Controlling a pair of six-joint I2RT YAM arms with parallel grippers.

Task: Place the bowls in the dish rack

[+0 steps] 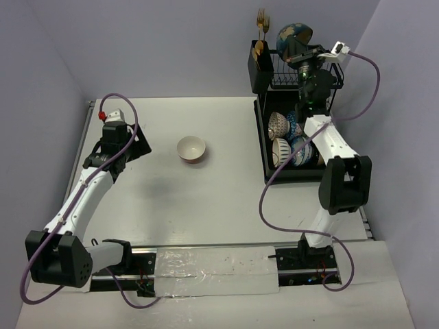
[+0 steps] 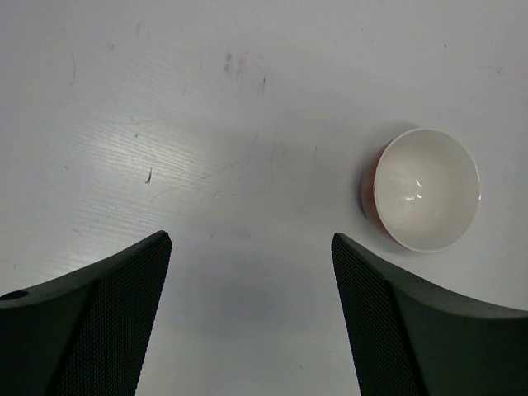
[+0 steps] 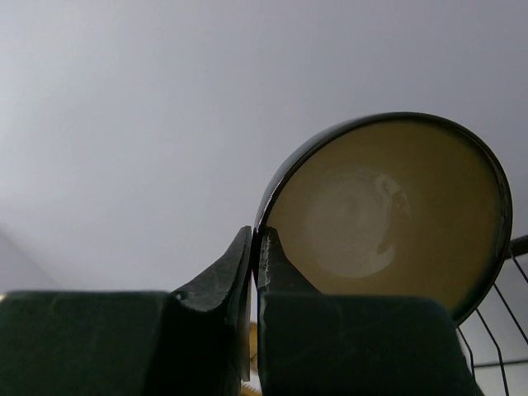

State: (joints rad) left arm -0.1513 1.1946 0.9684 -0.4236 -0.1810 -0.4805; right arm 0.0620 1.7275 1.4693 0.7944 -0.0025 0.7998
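Observation:
The upper wire shelf (image 1: pixel 285 75) is empty below the bowl. My right gripper should lower the bowl onto the wires of the shelf beside the cutlery holder and release the bowl's rim.
A white bowl with a red outside (image 1: pixel 191 148) stands upright on the table, also in the left wrist view (image 2: pixel 425 188) at the right. My left gripper (image 1: pixel 134 145) is open and empty, left of that bowl and apart from it (image 2: pixel 252 247). My right gripper (image 1: pixel 299 51) is raised over the far end of the black dish rack (image 1: pixel 263 140) and is shut on the rim of a tan dark-rimmed bowl (image 3: pixel 388 210), whose outside looks blue-green from above (image 1: pixel 293 34). Several patterned bowls (image 1: pixel 278 125) stand in the rack.
A black cutlery holder (image 1: pixel 260 65) with gold forks (image 1: pixel 263 22) stands at the rack's far left corner. Purple cables loop from both arms. A white sheet (image 1: pixel 216 271) lies at the near edge between the arm bases. Walls close in left, back and right.

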